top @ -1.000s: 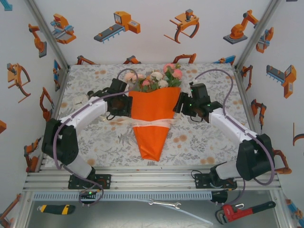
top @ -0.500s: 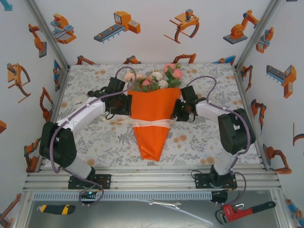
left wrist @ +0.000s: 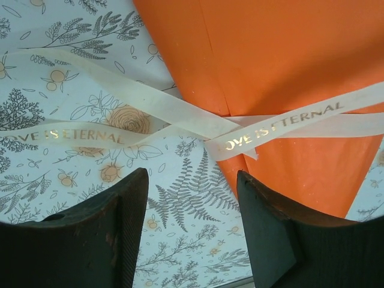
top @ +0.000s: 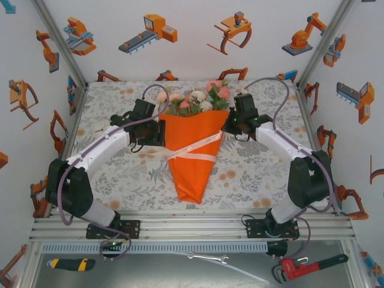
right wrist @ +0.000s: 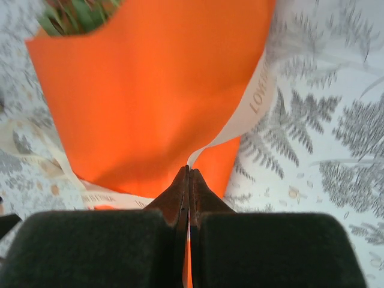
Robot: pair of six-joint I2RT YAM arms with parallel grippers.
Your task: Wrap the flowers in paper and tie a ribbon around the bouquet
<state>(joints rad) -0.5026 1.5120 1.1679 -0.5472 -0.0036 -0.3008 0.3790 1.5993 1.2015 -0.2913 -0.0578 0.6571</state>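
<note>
I should pull my right gripper outward next, then swing it in over the paper's wide part by the flowers, which lies beside it, and release the ribbon.
The bouquet lies mid-table: flowers [top: 195,99] stick out of the wide top of the orange paper [top: 192,162] cone, whose tip points toward the arms. The cream ribbon [top: 193,151] crosses the cone's waist. My right gripper [top: 227,127] is at the cone's upper right edge, shut on the ribbon [right wrist: 255,105], which runs taut out of the closed tips [right wrist: 189,172] across the paper [right wrist: 150,102]. At the cone's upper left edge my left gripper [top: 161,133] is open. Between its fingers [left wrist: 192,201] is only tablecloth; the crossed ribbon [left wrist: 180,117] lies just beyond them, beside the paper [left wrist: 288,72].
A tablecloth [top: 252,174] with a leaf print covers the table, and walls close it in on three sides. Ribbon tails trail left over the cloth [left wrist: 66,135]. On the lower shelf in front lie a red wrench [top: 306,267], a spanner [top: 207,258] and a utility knife [top: 69,263].
My right gripper has shut on the ribbon and moved back, pulling that end up diagonally over the cone. The left gripper has opened a little wider and hardly moved.
</note>
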